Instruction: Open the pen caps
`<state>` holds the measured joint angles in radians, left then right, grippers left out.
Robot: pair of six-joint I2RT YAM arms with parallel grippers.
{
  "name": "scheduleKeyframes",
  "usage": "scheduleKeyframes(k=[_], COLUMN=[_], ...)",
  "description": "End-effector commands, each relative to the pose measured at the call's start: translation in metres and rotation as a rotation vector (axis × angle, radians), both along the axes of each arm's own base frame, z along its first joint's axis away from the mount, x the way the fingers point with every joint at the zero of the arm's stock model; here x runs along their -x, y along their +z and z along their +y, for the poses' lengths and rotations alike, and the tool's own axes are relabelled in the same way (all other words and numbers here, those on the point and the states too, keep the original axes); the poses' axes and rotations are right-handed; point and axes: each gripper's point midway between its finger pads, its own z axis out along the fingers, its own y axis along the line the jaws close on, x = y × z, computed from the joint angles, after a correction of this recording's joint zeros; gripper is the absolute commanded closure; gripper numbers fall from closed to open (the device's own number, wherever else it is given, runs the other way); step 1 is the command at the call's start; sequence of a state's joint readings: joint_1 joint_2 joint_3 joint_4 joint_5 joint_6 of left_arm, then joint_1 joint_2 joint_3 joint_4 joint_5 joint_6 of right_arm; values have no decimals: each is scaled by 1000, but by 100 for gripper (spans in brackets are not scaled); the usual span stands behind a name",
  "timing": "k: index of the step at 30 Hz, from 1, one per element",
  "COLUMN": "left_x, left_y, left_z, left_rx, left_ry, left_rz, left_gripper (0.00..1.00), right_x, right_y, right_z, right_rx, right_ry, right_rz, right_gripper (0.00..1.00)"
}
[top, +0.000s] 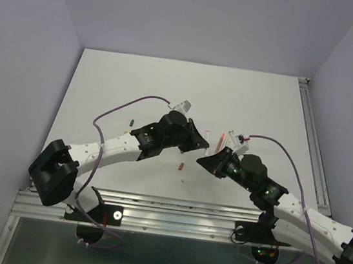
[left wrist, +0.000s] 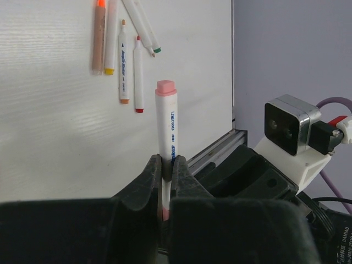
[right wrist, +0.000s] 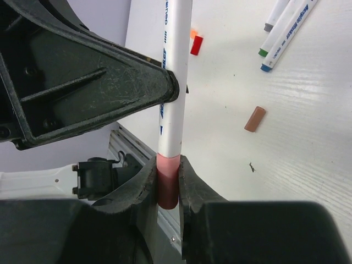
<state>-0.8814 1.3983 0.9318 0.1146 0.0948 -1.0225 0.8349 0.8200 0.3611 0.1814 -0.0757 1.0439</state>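
My right gripper pulls away next, moves left in the top view and lowers beside the red cap to release. The pink cap is still on the pen's body.
A pen (left wrist: 167, 121) with a white barrel and pink ends is held off the table between both grippers. My left gripper (left wrist: 166, 161) is shut on the barrel's middle; it also shows in the top view (top: 196, 142). My right gripper (right wrist: 167, 164) is shut on the pink cap (right wrist: 168, 184) at the pen's near end; the cap still sits against the barrel (right wrist: 176, 82). In the top view my right gripper (top: 209, 162) meets the left one tip to tip. The pen's other pink end (left wrist: 165, 88) sticks out free.
Several pens (left wrist: 124, 66) lie on the white table beyond the left gripper, with orange, yellow, red and green ends. More pens (right wrist: 280, 38) with grey, green and blue ends lie at upper right. Loose caps lie near: brown (right wrist: 255, 119), red (right wrist: 196, 45). A metal rail (top: 173, 204) runs along the near edge.
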Motion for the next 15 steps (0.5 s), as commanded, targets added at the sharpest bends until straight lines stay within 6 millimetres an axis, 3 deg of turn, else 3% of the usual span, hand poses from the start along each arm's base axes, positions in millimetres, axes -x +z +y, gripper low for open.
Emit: scheduleKeyframes(k=[1, 9, 11, 15], left_x=[-132, -159, -165, -163], left_y=[48, 32, 36, 33], left_z=[76, 86, 85, 59], left_rx=[-2, -41, -50, -64], left_ry=[538, 636, 637, 479], left_rz=[-262, -210, -226, -243], left_gripper=[100, 100, 100, 100], right_x=[84, 97, 98, 77], right_y=[10, 15, 20, 11], right_z=[23, 22, 20, 10], right_rx=[-101, -162, -171, -46], right_ry=[415, 466, 462, 330], right_rz=[67, 95, 86, 77], right_gripper=[99, 99, 99, 99])
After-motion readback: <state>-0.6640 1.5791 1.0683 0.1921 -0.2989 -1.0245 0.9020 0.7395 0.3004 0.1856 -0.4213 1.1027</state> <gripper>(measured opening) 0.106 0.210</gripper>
